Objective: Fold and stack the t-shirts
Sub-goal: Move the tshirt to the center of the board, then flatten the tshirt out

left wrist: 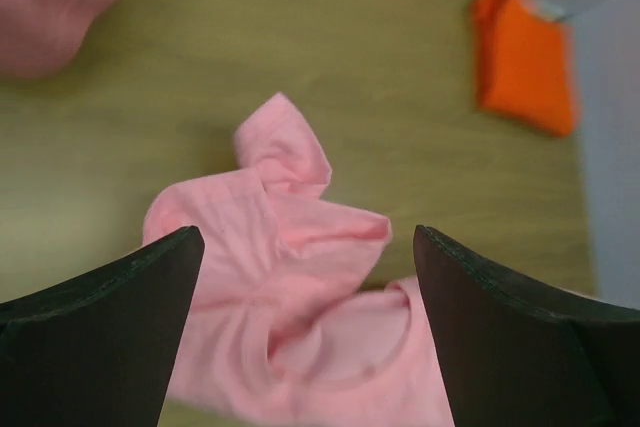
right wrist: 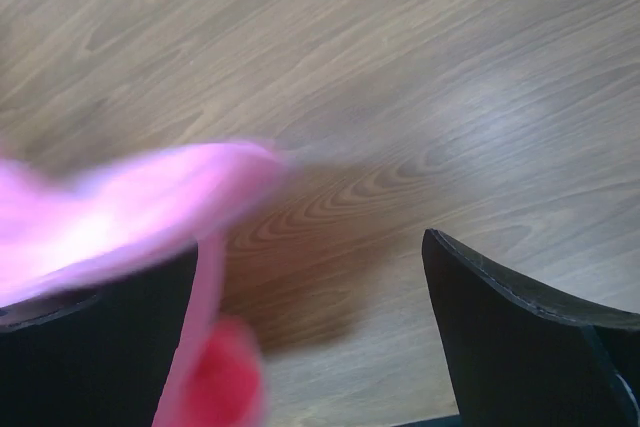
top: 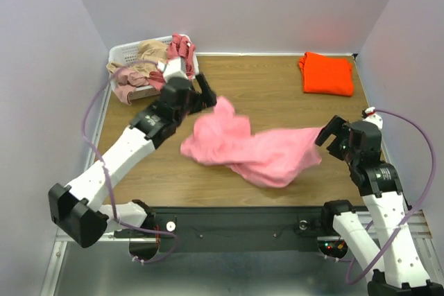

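My left gripper is open above the pink t-shirt's end on the basket's side, which lies nearer my base. It should move back and down onto that end next.
A bright pink t-shirt point(top: 250, 147) lies crumpled in the middle of the table; in the left wrist view point(left wrist: 290, 247) its neck opening shows. My left gripper point(top: 207, 96) hovers open over the shirt's far left corner, its jaws wide apart and empty point(left wrist: 305, 242). My right gripper point(top: 326, 133) is open at the shirt's right end. In the right wrist view point(right wrist: 310, 257) blurred pink cloth point(right wrist: 130, 207) drapes over the left finger, not clamped. A folded bright orange t-shirt point(top: 326, 74) lies at the far right, also in the left wrist view point(left wrist: 525, 57).
A white laundry basket point(top: 125, 52) stands at the far left corner, holding tan point(top: 151, 51) and dusty rose point(top: 182, 48) t-shirts, some hanging over its rim. Walls close the table on three sides. Bare wood table point(top: 270, 95) lies between the pink and orange shirts.
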### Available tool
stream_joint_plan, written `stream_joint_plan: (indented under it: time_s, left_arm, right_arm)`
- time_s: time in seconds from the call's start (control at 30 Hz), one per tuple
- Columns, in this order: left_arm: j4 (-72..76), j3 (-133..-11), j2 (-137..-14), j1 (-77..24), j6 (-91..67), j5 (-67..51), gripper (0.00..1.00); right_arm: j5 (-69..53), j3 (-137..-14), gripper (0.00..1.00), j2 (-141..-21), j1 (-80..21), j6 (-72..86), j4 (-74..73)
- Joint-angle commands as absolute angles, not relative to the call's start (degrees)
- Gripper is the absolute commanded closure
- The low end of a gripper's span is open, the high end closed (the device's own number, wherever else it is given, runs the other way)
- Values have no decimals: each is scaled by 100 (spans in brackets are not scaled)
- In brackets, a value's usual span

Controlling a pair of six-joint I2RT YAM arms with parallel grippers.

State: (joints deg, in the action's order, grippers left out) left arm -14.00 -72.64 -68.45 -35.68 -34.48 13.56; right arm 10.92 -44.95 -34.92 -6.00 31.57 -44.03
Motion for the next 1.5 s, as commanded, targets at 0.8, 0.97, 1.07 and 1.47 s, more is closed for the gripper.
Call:
stream_joint_plan:
  time_s: [0.8, 0.97, 1.07, 1.47]
  left_arm:
    - [-1294, -3130, -5888, -3244, -5195, 1698, 8]
    - [-520, -2708, -6213, -2797, -4905, 1021, 16]
    - [-204, -2672, -6354, -2567, -4703, 757, 20]
    - [95, -2716, -7136, -2443, -4377, 563, 55]
  right_arm:
    - [-1487, -3384, 0, -4446, -1027, 3208, -3736]
    - [-750, -3375, 0, -4851, -2026, 3497, -3516]
    - [346, -3533, 0, -5262, -2940, 3743, -3603]
    - [1713, -3779, 3, -6038, -3929, 4008, -3639]
